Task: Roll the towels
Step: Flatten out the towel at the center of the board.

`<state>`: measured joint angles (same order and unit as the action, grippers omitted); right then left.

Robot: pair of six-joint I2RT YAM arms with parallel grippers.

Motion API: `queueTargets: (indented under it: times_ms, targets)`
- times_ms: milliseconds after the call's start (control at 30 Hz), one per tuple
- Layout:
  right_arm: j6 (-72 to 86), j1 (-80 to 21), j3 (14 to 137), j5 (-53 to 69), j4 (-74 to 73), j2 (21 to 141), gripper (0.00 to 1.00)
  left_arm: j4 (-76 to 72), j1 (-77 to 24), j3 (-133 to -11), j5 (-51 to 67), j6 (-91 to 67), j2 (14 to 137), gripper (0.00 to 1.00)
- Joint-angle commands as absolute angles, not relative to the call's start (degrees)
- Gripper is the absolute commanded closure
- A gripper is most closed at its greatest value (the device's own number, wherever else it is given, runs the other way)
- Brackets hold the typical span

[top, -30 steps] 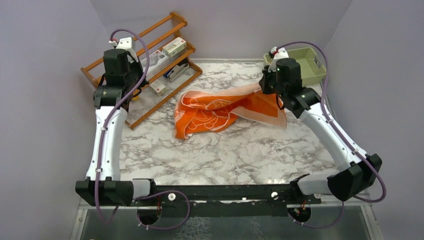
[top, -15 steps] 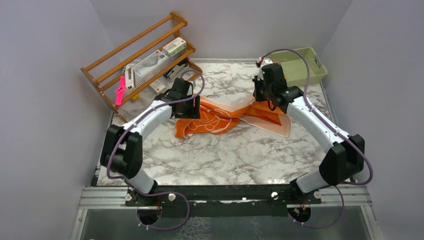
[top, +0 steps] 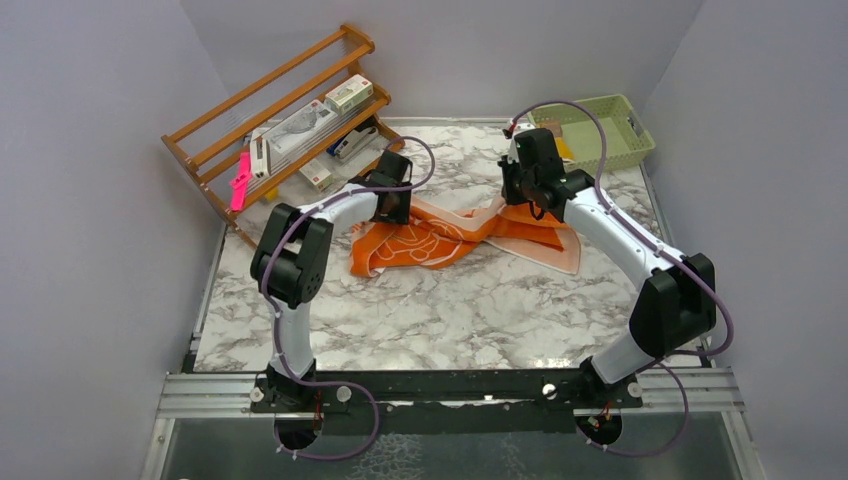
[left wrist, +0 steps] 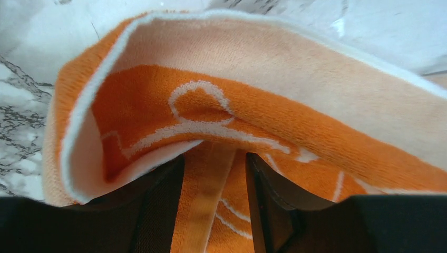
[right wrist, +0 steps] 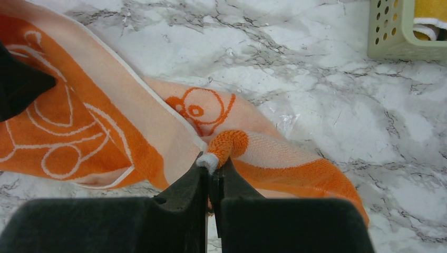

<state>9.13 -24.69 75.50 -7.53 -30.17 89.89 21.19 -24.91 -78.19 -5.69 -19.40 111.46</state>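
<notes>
The towel is still crumpled, so I will lift my right gripper, then lower it onto the bare marble by the green basket and let go of the towel's corner.
The orange and pale peach towel [top: 420, 240] with white outline print lies crumpled across the middle of the marble table. My left gripper [top: 397, 205] is at its left rear end. In the left wrist view its jaws [left wrist: 215, 158] stand apart, open, with a fold of the towel [left wrist: 274, 105] lying between and over the fingers. My right gripper [top: 522, 192] is shut on a white-edged corner of the same towel [right wrist: 79, 121], pinched at the fingertips [right wrist: 213, 161]. A strip of the yellow towel [right wrist: 431, 10] shows inside the green basket [right wrist: 390, 31].
A wooden rack [top: 290, 120] with boxes and a pink item [top: 240, 180] stands at the back left. The green perforated basket [top: 610, 125] sits at the back right corner. Grey walls close in three sides.
My left arm swung from over the rack down to the towel's left end, and its jaws came apart. My right gripper shifted slightly left with the corner still pinched.
</notes>
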Motion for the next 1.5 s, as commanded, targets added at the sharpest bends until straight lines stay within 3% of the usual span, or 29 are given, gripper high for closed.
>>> queueTargets:
  times_ms: [0,233,367,433,633,833,1067,1267,1467]
  targets:
    - [8.44,-24.7,77.23,-5.73,-28.18,90.55,0.99,21.57,-25.32,-79.28,-12.18,-17.36,114.28,0.52]
    - [8.25,-24.7,76.93,-5.3,-28.29,90.71,0.99,21.25,-25.39,-79.66,-16.4,-16.17,117.33,0.6]
    - [8.09,-24.63,76.69,-6.21,-28.39,89.9,0.99,21.34,-25.26,-79.15,-15.93,-15.42,117.16,0.8]
    - [8.06,-24.52,76.73,-6.83,-28.77,89.51,0.99,21.47,-24.73,-78.6,-15.22,-15.63,115.92,1.0]
    - [8.96,-22.97,77.44,-7.45,-29.69,88.37,0.99,23.4,-21.72,-74.36,-14.44,-16.0,107.53,1.0]
    - [10.39,-21.63,78.33,-8.62,-30.87,87.18,0.99,24.99,-12.65,-71.6,-9.84,-17.68,92.21,1.0]
    - [10.02,-21.63,83.72,-9.72,-33.87,83.06,0.99,26.8,-7.79,-77.21,-7.37,-14.55,76.83,1.0]
    - [10.62,-21.67,87.12,-8.27,-35.88,74.14,0.99,27.87,-7.74,-80.07,-5.02,-16.19,62.21,1.0]
    - [12.22,-21.65,86.11,-3.18,-37.59,59.82,0.99,31.23,-7.73,-75.51,-5.5,-24.28,42.93,1.0]
